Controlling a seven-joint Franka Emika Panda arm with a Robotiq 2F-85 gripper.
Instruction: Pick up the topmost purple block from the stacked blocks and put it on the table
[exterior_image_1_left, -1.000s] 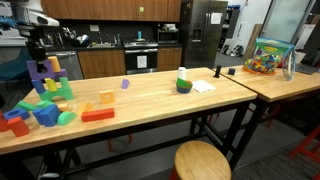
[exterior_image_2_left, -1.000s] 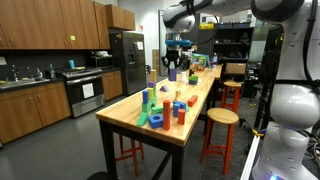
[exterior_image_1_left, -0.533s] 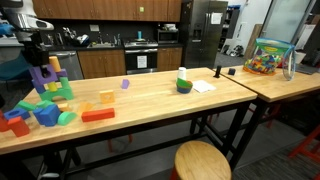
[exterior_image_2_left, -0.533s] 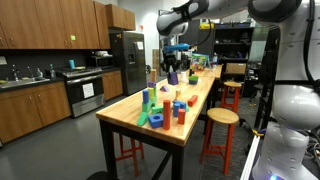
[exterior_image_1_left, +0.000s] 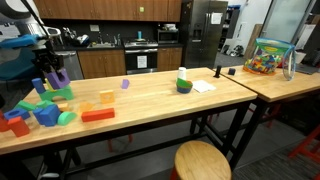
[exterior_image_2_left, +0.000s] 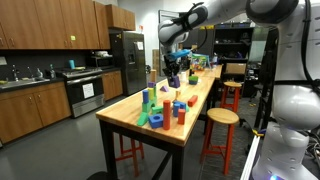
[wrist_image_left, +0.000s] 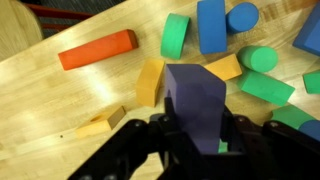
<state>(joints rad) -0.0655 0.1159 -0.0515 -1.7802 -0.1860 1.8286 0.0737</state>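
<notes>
The held purple block is still above the table. My gripper should next bring it straight down toward the table beside the tan-orange blocks, then let it go there.
My gripper (wrist_image_left: 197, 128) is shut on the topmost purple block (wrist_image_left: 195, 95), which fills the space between the two black fingers in the wrist view. In both exterior views the gripper (exterior_image_1_left: 48, 72) (exterior_image_2_left: 172, 72) holds the purple block (exterior_image_1_left: 50, 84) (exterior_image_2_left: 173, 80) just above and beside the stacked blocks (exterior_image_1_left: 58, 96) (exterior_image_2_left: 148, 104), at one end of the long wooden table (exterior_image_1_left: 150, 100) (exterior_image_2_left: 202, 95). Below the held block lie a tan-orange block (wrist_image_left: 150, 80) and green blocks (wrist_image_left: 266, 88).
Loose blocks lie around: a red bar (wrist_image_left: 97, 50) (exterior_image_1_left: 97, 115), a green cylinder (wrist_image_left: 175, 35), a blue block (wrist_image_left: 211, 25), and a small lilac block (exterior_image_1_left: 125, 84). A green bowl (exterior_image_1_left: 184, 86) and paper (exterior_image_1_left: 204, 87) sit mid-table. A toy bin (exterior_image_1_left: 266, 58) stands on the adjoining table. Stools (exterior_image_1_left: 200, 160) stand alongside.
The gripper has carried the purple block, already clear of the stack, sideways and down towards the table. The arm has swung with it. The other blocks have not moved.
</notes>
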